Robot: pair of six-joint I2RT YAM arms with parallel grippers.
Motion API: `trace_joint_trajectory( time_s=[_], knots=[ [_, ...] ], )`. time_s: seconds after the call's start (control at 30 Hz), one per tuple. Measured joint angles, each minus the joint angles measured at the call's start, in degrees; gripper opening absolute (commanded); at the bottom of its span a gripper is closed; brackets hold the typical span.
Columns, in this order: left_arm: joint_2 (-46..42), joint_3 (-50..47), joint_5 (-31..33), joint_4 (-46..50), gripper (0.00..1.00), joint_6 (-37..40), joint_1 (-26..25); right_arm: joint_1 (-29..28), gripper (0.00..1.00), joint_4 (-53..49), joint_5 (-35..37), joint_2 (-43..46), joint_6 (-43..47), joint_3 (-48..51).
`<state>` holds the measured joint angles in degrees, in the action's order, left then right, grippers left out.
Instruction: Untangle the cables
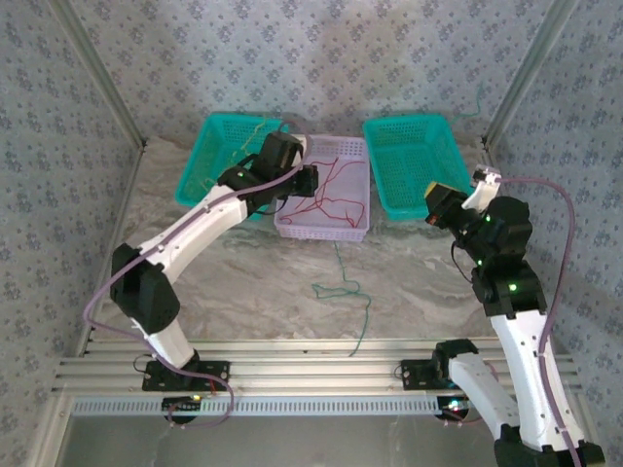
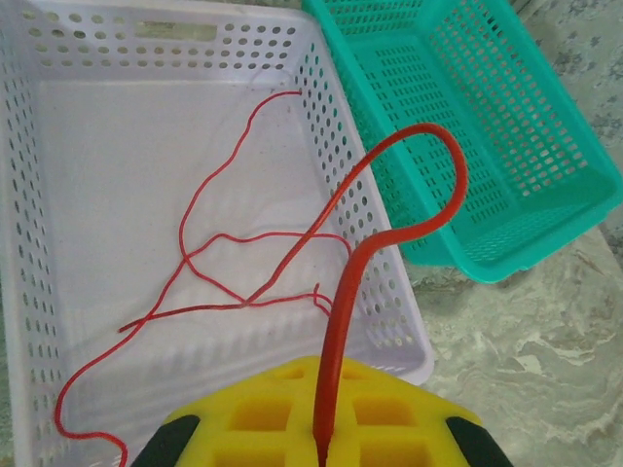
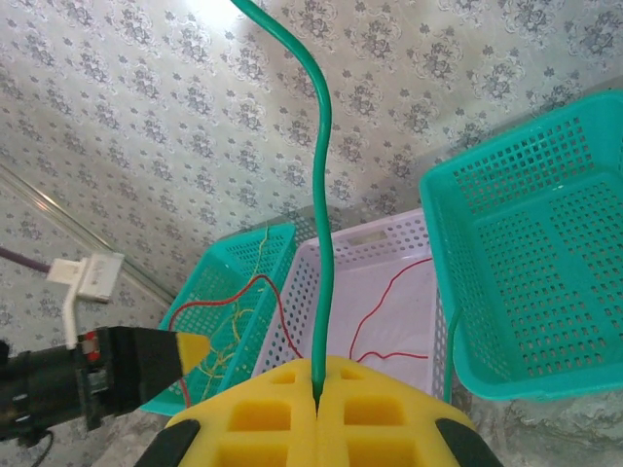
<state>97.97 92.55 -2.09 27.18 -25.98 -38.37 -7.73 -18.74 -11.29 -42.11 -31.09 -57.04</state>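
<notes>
The red cable (image 2: 428, 136) comes down with my left gripper toward the crossing loops next for release where its rest already lies, since the lilac basket's bottom lies below.
My left gripper (image 2: 326, 433) is shut on a red cable (image 2: 428, 136), which arches up from the yellow pads and drops into the lilac basket (image 2: 375, 243), where it lies in loose crossing loops. From above, that gripper (image 1: 308, 181) hangs over the lilac basket's left side. My right gripper (image 3: 319, 389) is shut on a green cable (image 3: 323, 195) that rises straight up out of view. It hovers by the right teal basket's near corner (image 1: 434, 206). More green cable (image 1: 343, 284) trails across the table to the near edge. A yellow-orange cable (image 3: 229, 321) lies in the left teal basket.
Three baskets stand in a row at the back: left teal basket (image 1: 206, 156), lilac basket (image 1: 321, 233), right teal basket (image 1: 409, 165) with nothing in it. Patterned walls close the back and sides. Marbled tabletop lies in front of the baskets.
</notes>
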Motion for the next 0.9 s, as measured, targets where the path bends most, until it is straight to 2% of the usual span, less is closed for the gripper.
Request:
trace_joint_trajectory(
  time_s=[0.43, 0.63, 0.7, 0.9],
  knots=[
    [14.9, 4.5, 0.0, -0.3, 0.00, -0.9, -1.0, 0.0, 0.00, 0.0, -0.5, -0.9, -0.1, 0.2],
    [20.3, 7.1, 0.0, -0.2, 0.06, -1.1, -1.0, 0.0, 0.00, 0.1, -1.1, -0.9, -0.1, 0.3],
    [22.2, 8.6, 0.0, 0.0, 0.12, -1.3, -1.0, 0.0, 0.00, 0.1, -1.4, -1.0, -0.1, 0.3],
    [26.5, 13.7, 0.1, 1.2, 0.14, -0.9, -1.0, 0.0, 0.00, 0.1, -1.9, -1.1, -0.3, 1.2]
  ],
)
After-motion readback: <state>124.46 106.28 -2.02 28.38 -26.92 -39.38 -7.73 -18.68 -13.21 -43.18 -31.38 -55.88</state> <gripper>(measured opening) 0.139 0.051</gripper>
